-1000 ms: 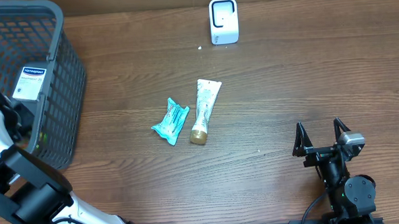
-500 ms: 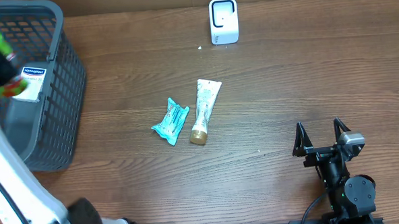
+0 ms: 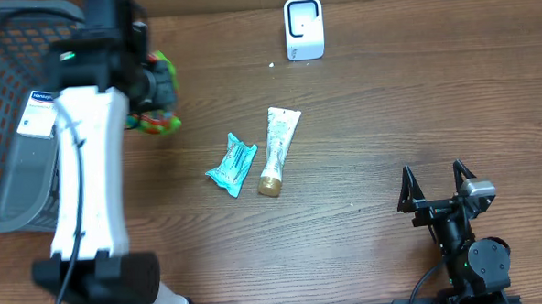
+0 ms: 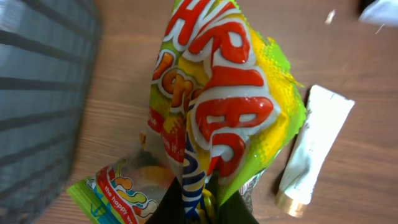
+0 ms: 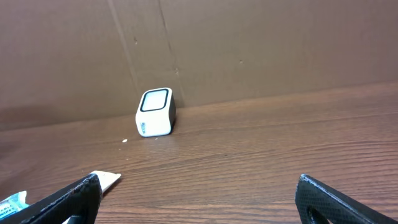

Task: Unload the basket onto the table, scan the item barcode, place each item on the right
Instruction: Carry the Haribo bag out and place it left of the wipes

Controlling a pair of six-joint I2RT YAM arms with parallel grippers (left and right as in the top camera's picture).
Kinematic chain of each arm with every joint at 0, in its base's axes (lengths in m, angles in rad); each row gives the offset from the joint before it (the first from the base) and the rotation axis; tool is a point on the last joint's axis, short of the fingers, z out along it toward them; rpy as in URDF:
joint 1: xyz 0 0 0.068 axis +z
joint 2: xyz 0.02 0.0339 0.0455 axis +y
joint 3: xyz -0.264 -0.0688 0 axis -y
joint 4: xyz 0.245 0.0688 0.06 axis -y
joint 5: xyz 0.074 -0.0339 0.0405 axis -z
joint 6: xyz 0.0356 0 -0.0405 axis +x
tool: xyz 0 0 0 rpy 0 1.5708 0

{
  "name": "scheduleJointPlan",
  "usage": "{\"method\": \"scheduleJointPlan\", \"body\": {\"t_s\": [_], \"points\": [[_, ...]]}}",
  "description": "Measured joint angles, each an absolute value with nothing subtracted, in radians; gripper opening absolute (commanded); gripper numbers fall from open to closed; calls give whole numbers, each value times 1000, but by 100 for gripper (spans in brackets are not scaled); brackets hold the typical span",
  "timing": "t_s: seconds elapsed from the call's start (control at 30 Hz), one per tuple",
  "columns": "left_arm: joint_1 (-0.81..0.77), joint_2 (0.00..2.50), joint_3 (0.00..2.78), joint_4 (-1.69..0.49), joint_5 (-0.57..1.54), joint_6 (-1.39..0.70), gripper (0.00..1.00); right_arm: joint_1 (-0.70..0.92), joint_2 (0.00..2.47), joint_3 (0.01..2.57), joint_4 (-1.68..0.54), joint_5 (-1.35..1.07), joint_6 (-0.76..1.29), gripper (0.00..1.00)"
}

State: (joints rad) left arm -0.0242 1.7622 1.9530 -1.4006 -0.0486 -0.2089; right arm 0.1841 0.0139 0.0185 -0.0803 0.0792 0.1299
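My left gripper lowers away from the basket next, then sets the bag [image 3: 156, 111] down beside the teal packet, on the tabletop between them.
A green, yellow and red candy bag [image 4: 230, 93] hangs from my left gripper [image 4: 205, 208], whose jaws are shut on the bag's lower edge. From overhead the bag [image 3: 156, 111] is above the table, just right of the basket, with the left gripper [image 3: 156, 87] over it. No barcode shows on the bag. The white scanner [image 3: 303, 28] stands at the back of the table, and it also shows in the right wrist view [image 5: 155, 112]. My right gripper [image 3: 435, 183] rests near the front right, open and holding nothing [image 5: 199, 199].
A grey mesh basket [image 3: 27, 11] fills the left side, with a white-labelled box [image 3: 40, 112] inside. A teal packet [image 3: 232, 163] and a pale tube with a gold cap [image 3: 278, 150] lie mid-table, the tube [image 4: 314, 149] just right of the bag.
My left arm has lifted the candy bag out of the basket and swung it right, over the table. The right arm has not moved.
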Motion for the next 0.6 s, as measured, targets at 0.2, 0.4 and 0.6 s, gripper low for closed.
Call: {"method": "scheduleJointPlan", "body": {"t_s": [0.2,0.4,0.6], "points": [[-73,1897,1794,-1333,-61,-251,4,184,14,19,-80,78,130,100],[-73,2011,1680,-1233,-56,-272,4,184,14,19,-80,79,130,100],[-74,2046,1653,-1196,-21,-284,51,184,14,19,-80,78,130,100]]}}
